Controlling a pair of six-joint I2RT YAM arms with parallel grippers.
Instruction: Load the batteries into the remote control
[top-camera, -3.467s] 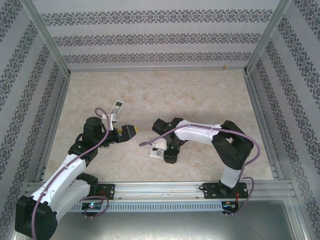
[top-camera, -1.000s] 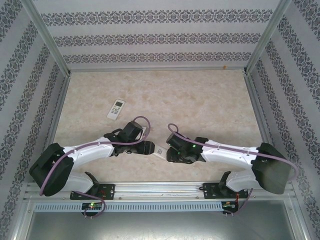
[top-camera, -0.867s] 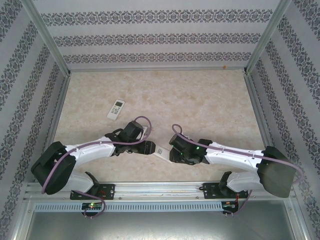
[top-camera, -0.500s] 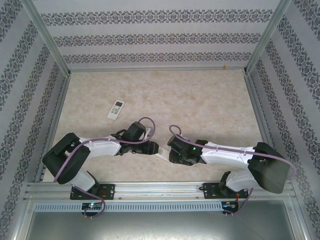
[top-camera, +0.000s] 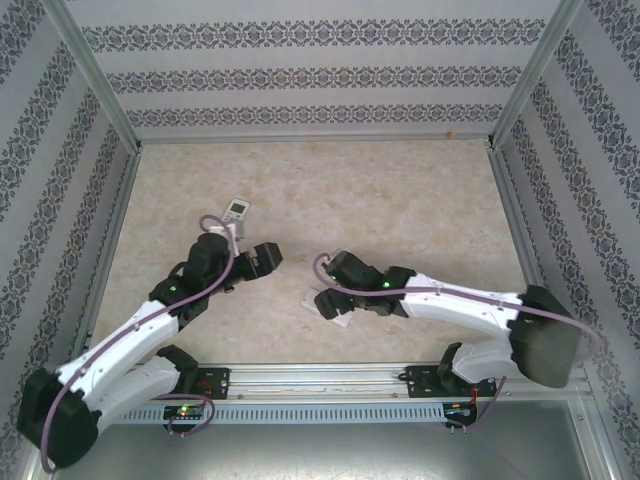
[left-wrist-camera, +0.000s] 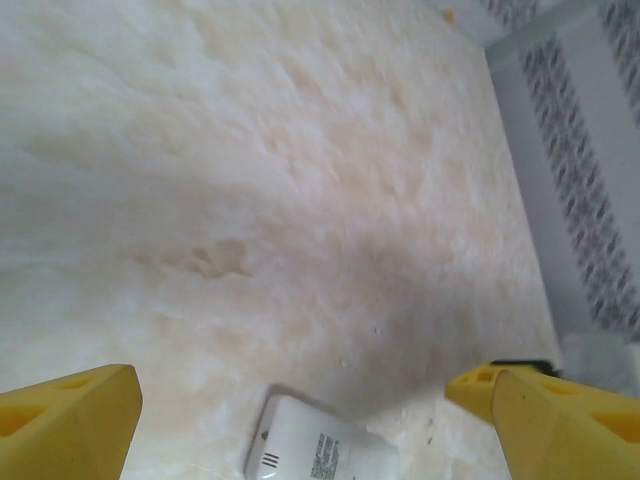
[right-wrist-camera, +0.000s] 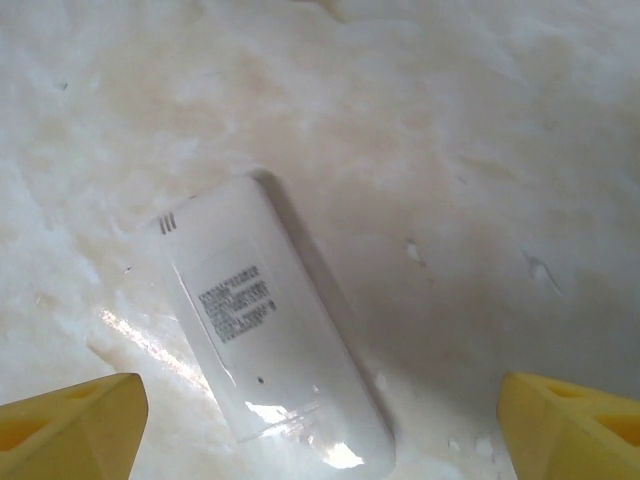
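Observation:
My left gripper should wait for my right gripper to pick up the remote and bring it over, and only then close its fingers across the vent-slot end (top-camera: 309, 299) (left-wrist-camera: 285, 445), because the remote is still lying on the table beneath my right gripper's open fingers.
A white remote control (right-wrist-camera: 262, 330) lies back up on the marble table, its printed label and vent slots showing. My right gripper (right-wrist-camera: 320, 430) hovers over it, open, with a yellow fingertip on each side and neither touching it. From above, this remote (top-camera: 310, 298) peeks out beside the right gripper (top-camera: 331, 300). My left gripper (top-camera: 266, 257) stands open a short way to its left. In the left wrist view the remote's end (left-wrist-camera: 318, 448) lies low between the spread left gripper (left-wrist-camera: 300, 405). The batteries are out of view.
A second white remote (top-camera: 236, 210), face up with a green screen, lies behind the left arm, partly under its cable. Patterned walls and metal rails (top-camera: 105, 250) box in the table. The table (top-camera: 400, 200) stretches open behind both grippers.
The right gripper has opened and let go of the face-down remote. The left arm has drawn back to the left and away from it; the right gripper stays over it.

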